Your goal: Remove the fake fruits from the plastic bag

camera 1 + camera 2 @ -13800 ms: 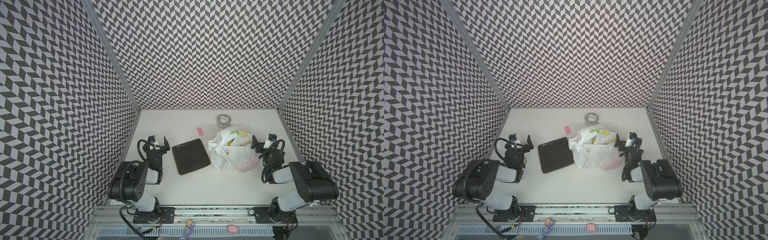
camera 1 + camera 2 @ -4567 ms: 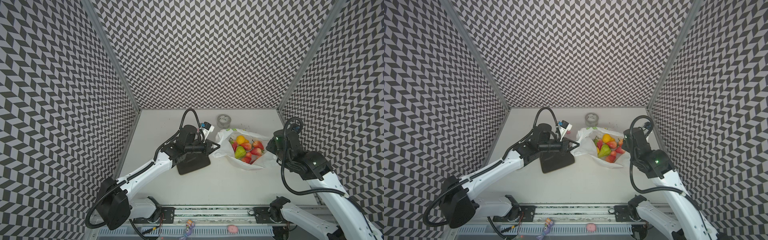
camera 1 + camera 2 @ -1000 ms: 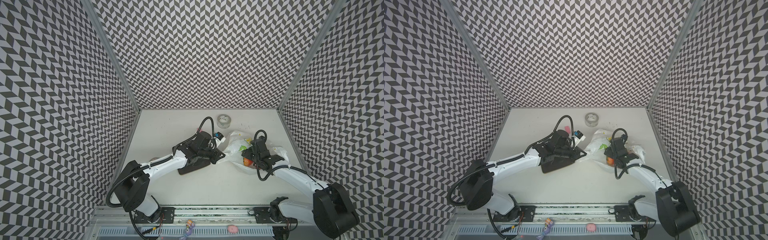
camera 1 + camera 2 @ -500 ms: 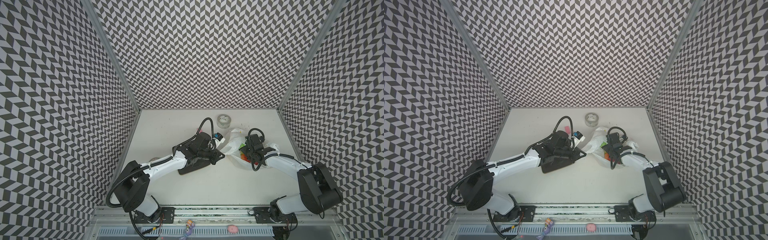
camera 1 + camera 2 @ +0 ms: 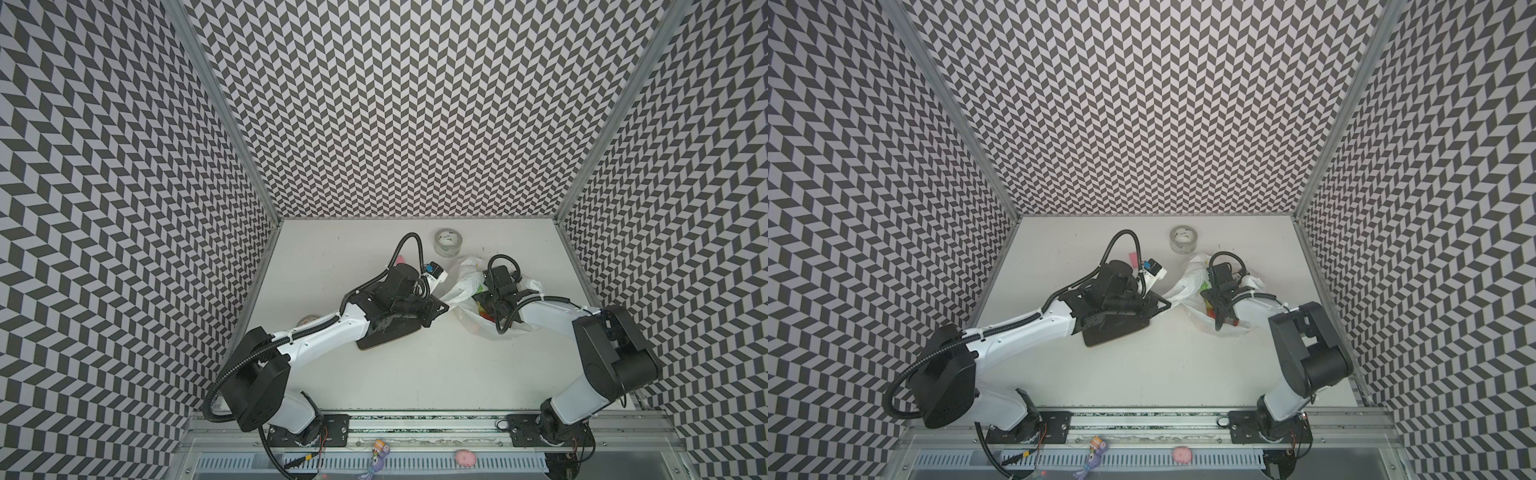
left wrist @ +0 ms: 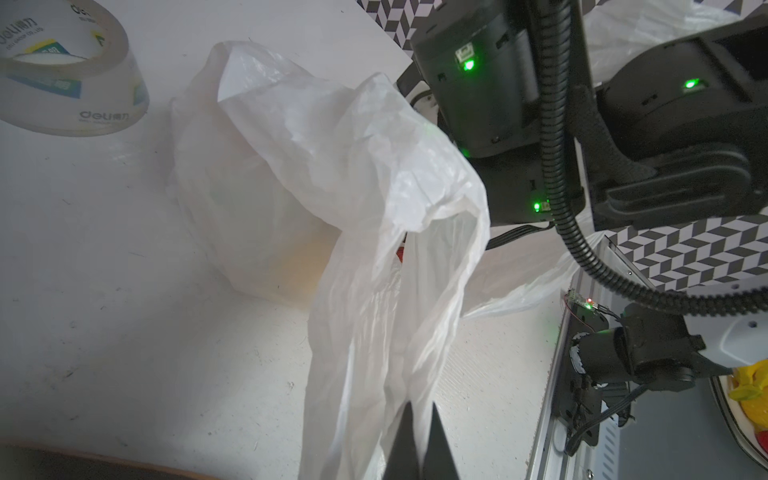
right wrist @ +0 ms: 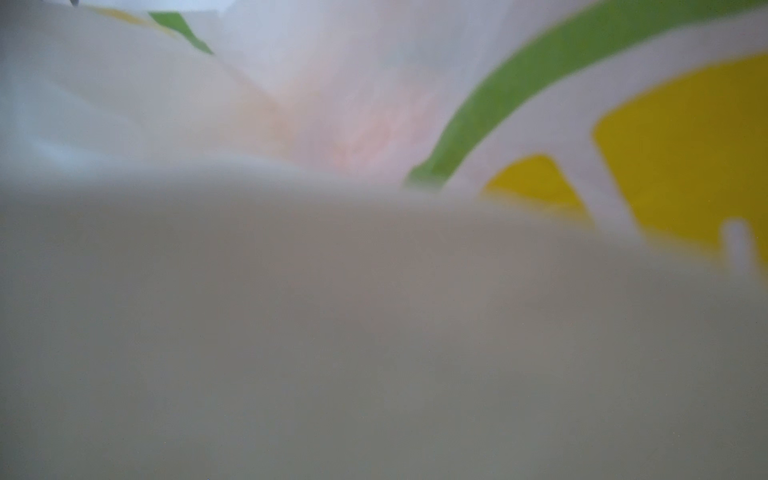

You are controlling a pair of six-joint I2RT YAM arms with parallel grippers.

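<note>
My left gripper eases outward next, tilts its fingers up and releases the stretched handle loop (image 5: 453, 300) (image 6: 412, 380), which sits between the fingers, drawn out from the bag's opening.
The white plastic bag (image 5: 465, 286) (image 5: 1185, 286) lies right of the table's middle, its mouth pulled open to the left. My left gripper (image 5: 444, 307) (image 5: 1166, 306) (image 6: 419, 424) is shut on a stretched handle loop of the plastic bag (image 6: 332, 166). The right gripper (image 5: 489, 309) (image 5: 1216, 309) reaches down into the bag's mouth, and the plastic and the wrist hide its jaws. Red and orange bits of the fake fruits (image 5: 483, 312) (image 5: 1212, 311) show beside it. The right wrist view holds only blurred plastic bag (image 7: 374, 124) with green and yellow print.
A clear tape roll (image 5: 448, 243) (image 5: 1183, 239) (image 6: 62, 83) stands just behind the bag. A black flat tray (image 5: 386, 336) (image 5: 1113, 328) lies under my left forearm. A pink block (image 5: 400, 259) (image 5: 1133, 258) sits behind the left wrist. Patterned walls close in three sides.
The right gripper has pushed further into the bag's mouth and its forearm has swung in toward the middle. The left gripper keeps its hold and has barely moved.
</note>
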